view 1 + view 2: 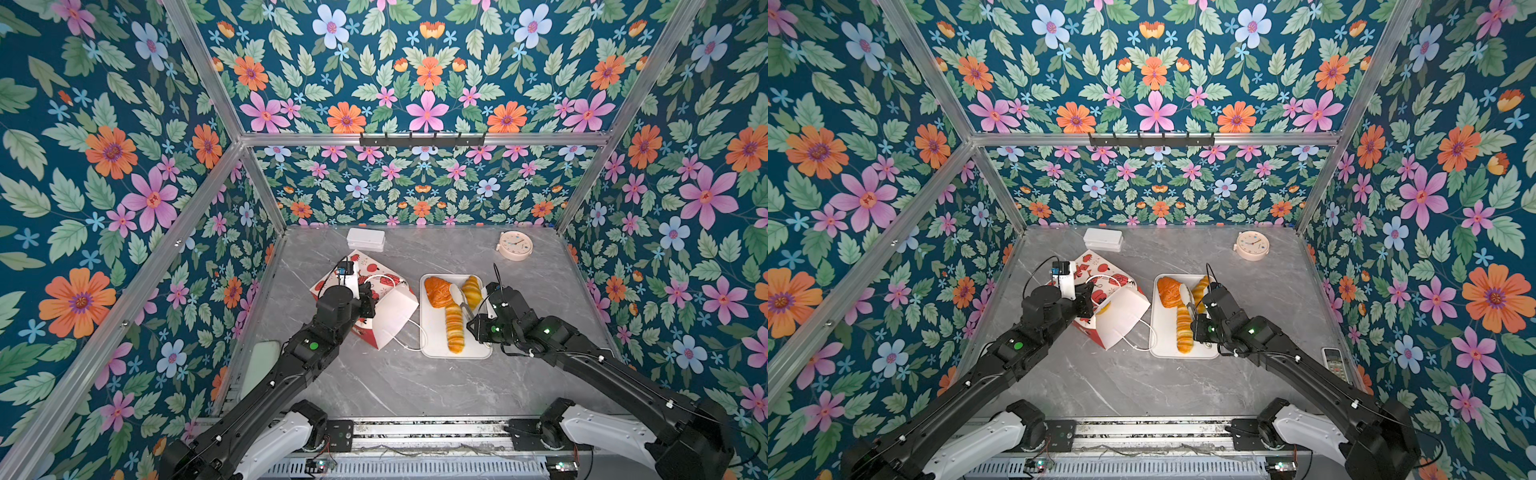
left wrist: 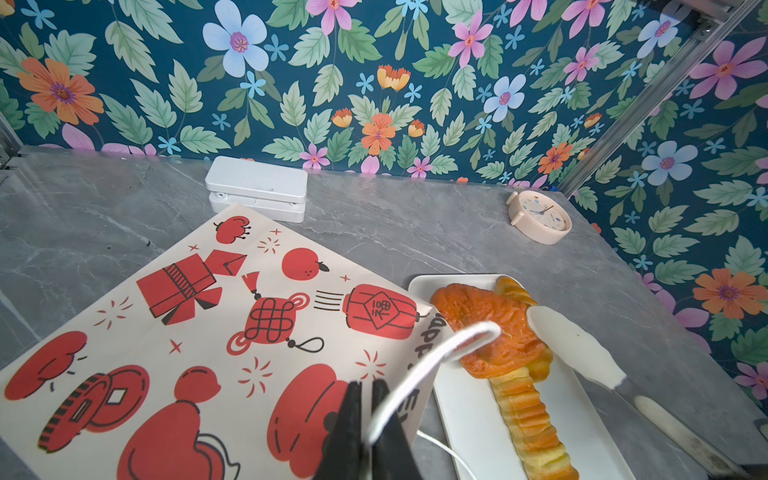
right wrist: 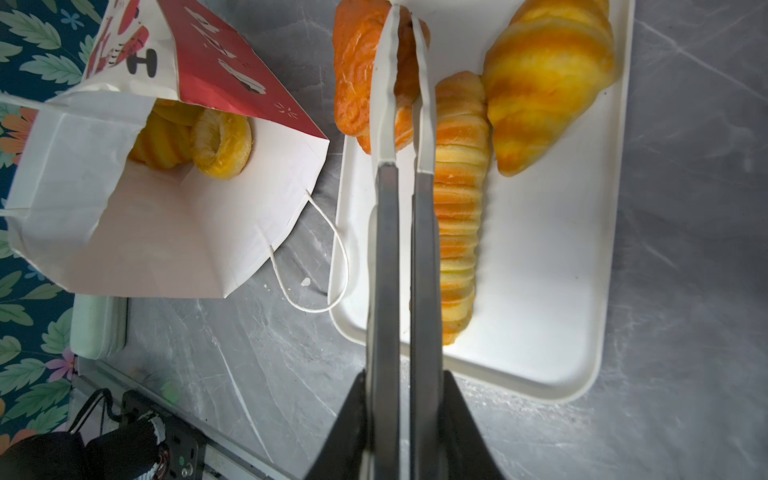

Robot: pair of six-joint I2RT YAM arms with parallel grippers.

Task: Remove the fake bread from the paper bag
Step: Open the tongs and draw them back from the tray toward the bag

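The metal tongs hold the orange-brown pastry at their ends, so next the robot's right gripper needs to move down toward the tray's far corner by the paper bag and let the tongs spread to release the pastry.
The paper bag point(image 1: 395, 316) lies on its side, its mouth facing the white tray point(image 1: 432, 340). My left gripper point(image 2: 365, 386) is shut on the bag's upper white cord handle point(image 2: 432, 357). Inside the bag a ring doughnut point(image 3: 222, 143) and a ridged yellow pastry point(image 3: 160, 143) show. On the tray lie a long ridged roll point(image 1: 454, 328) and a croissant point(image 1: 472, 291). My right gripper point(image 3: 405, 374) is shut on metal tongs point(image 3: 386, 208). The white tips of the tongs hold an orange-brown pastry above the tray.
A white box point(image 1: 365, 239) and a pink clock point(image 1: 515, 245) stand near the back wall. A remote control point(image 1: 1335, 363) lies by the right wall and a pale green object point(image 1: 259, 365) by the left edge. The lower bag handle point(image 3: 316, 266) trails onto the tray's rim.
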